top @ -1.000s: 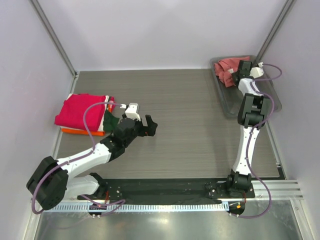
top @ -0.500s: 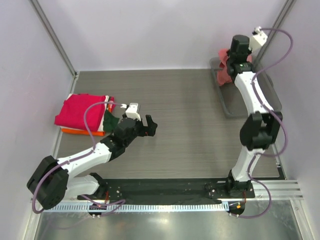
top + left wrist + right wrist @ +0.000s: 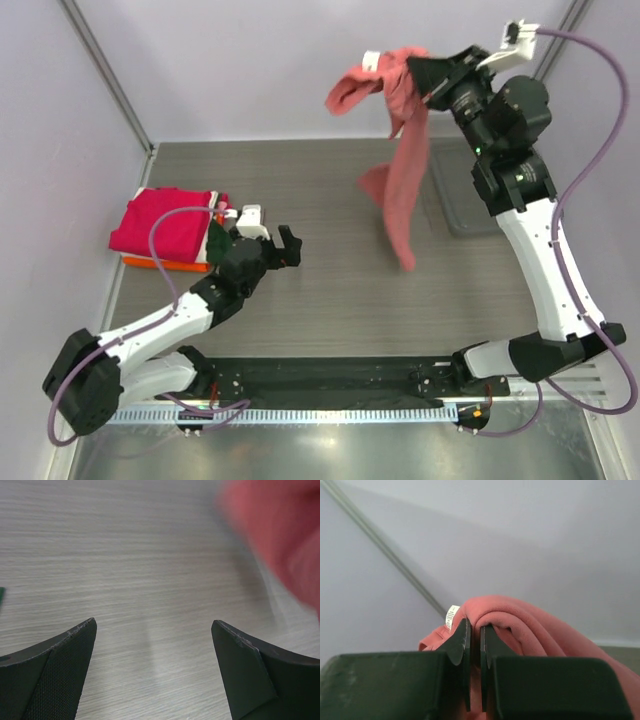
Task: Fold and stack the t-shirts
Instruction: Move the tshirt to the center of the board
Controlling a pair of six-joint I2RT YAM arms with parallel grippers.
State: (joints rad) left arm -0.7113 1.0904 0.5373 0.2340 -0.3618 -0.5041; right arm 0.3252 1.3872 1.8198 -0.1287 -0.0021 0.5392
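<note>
The space over the table between the stack and the bin is free. My right gripper needs to lower the hanging t-shirt and pull back there next.
My right gripper (image 3: 418,72) is raised high at the back right and is shut on the salmon-pink t-shirt (image 3: 405,170), which hangs from it in the air over the table. In the right wrist view the cloth (image 3: 530,625) bulges over the closed fingertips (image 3: 461,637), with a white label beside them. A stack of folded t-shirts lies at the left: magenta-red (image 3: 160,220) on top, orange (image 3: 165,264) beneath, dark green (image 3: 218,243) at its right edge. My left gripper (image 3: 288,245) is open and empty, low over the table right of the stack. The left wrist view shows bare tabletop between its fingers and blurred pink cloth (image 3: 280,535).
A clear grey plastic bin (image 3: 462,205) stands at the back right, partly behind the hanging shirt and the right arm. White walls with metal corner posts close in the table on three sides. A black mat lies along the near edge by the arm bases.
My right gripper has lifted the salmon-pink t-shirt out of the bin and swung it up and to the left. My left gripper has shifted slightly left.
</note>
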